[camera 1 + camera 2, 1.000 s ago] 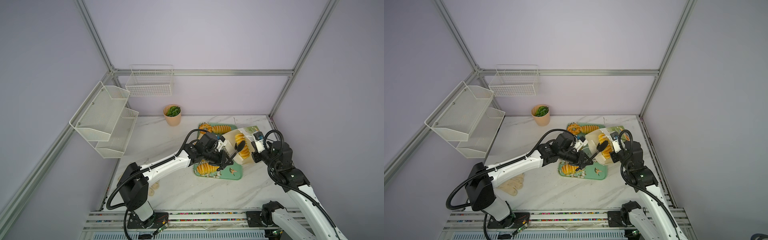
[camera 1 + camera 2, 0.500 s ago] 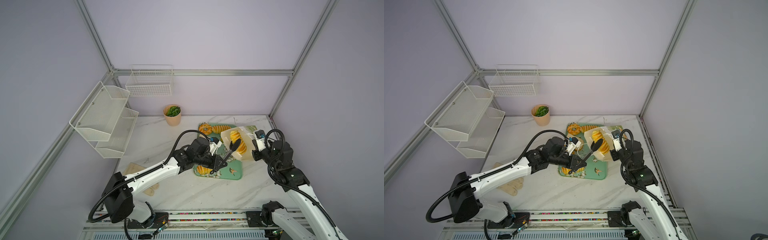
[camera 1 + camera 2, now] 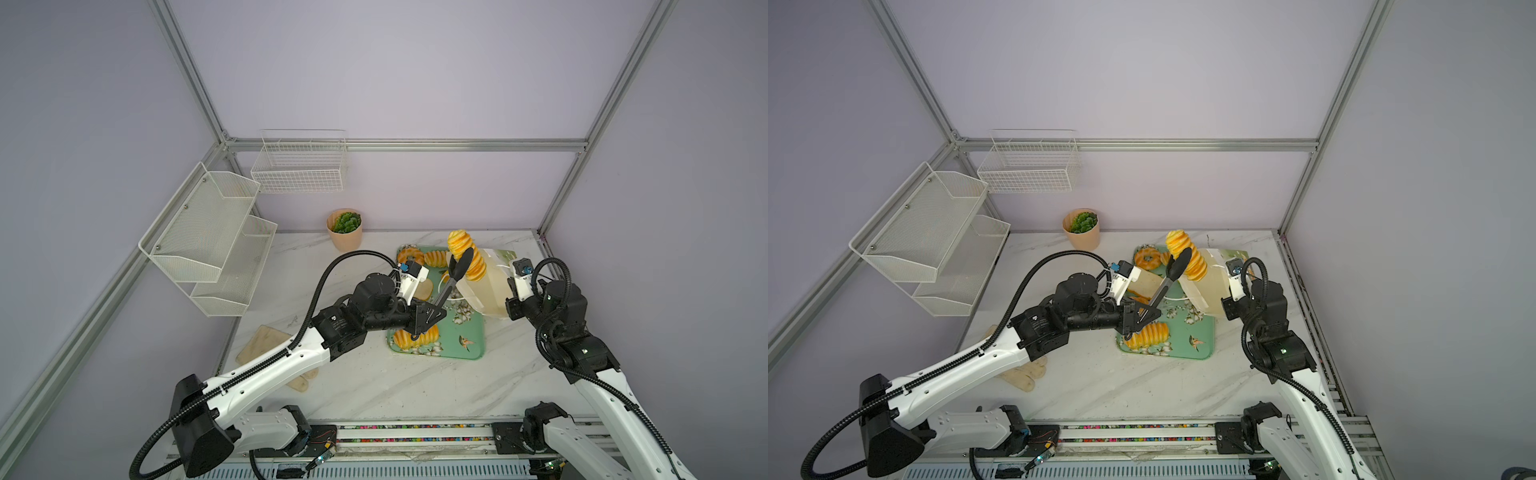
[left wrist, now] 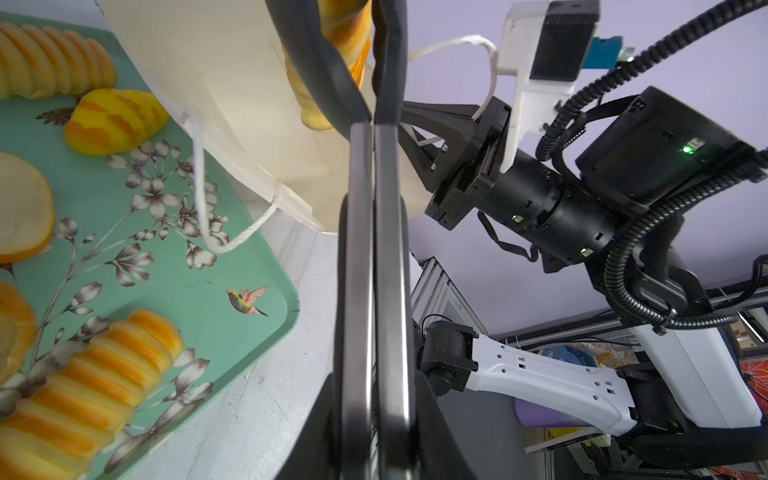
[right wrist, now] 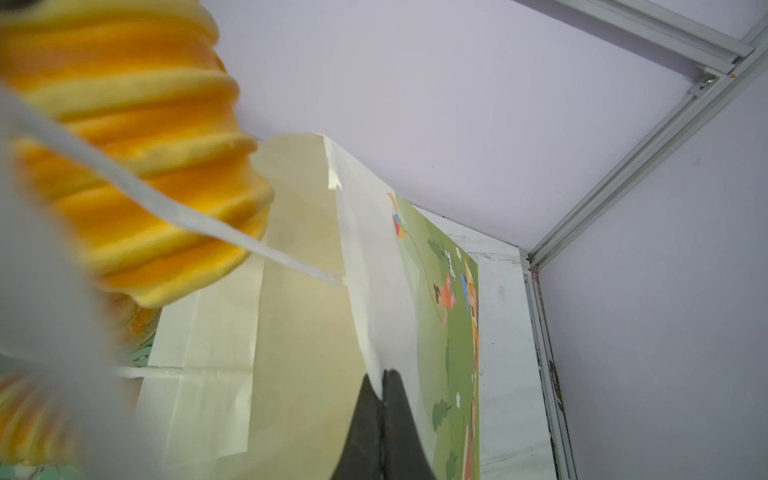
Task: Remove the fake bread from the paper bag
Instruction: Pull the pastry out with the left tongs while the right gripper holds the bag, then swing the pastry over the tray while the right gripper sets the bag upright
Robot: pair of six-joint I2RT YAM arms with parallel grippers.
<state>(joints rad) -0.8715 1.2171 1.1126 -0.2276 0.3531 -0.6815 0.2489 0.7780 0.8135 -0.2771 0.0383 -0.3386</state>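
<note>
I will move my right gripper outward next, stand the leaning bag upright on the marble beside the tray and let go of the bag's side, because the loaf is clear of the bag.
My left gripper is shut on black tongs. The tongs clamp a ridged golden loaf of fake bread, held upright above the mouth of the paper bag. The bag leans over the right edge of a green floral tray. My right gripper is shut on the bag's rim. On the tray lie a ridged loaf, a ring donut, a pointed roll and a toast slice.
A peach plant pot stands at the back of the marble table. Wire shelves and a wire basket hang on the left and back walls. A beige glove lies under my left arm near the table's left edge.
The tongs have lifted the ridged loaf up and out of the bag's mouth, towards the back. My left arm's elbow has swung left and lower. The right gripper has kept its hold.
</note>
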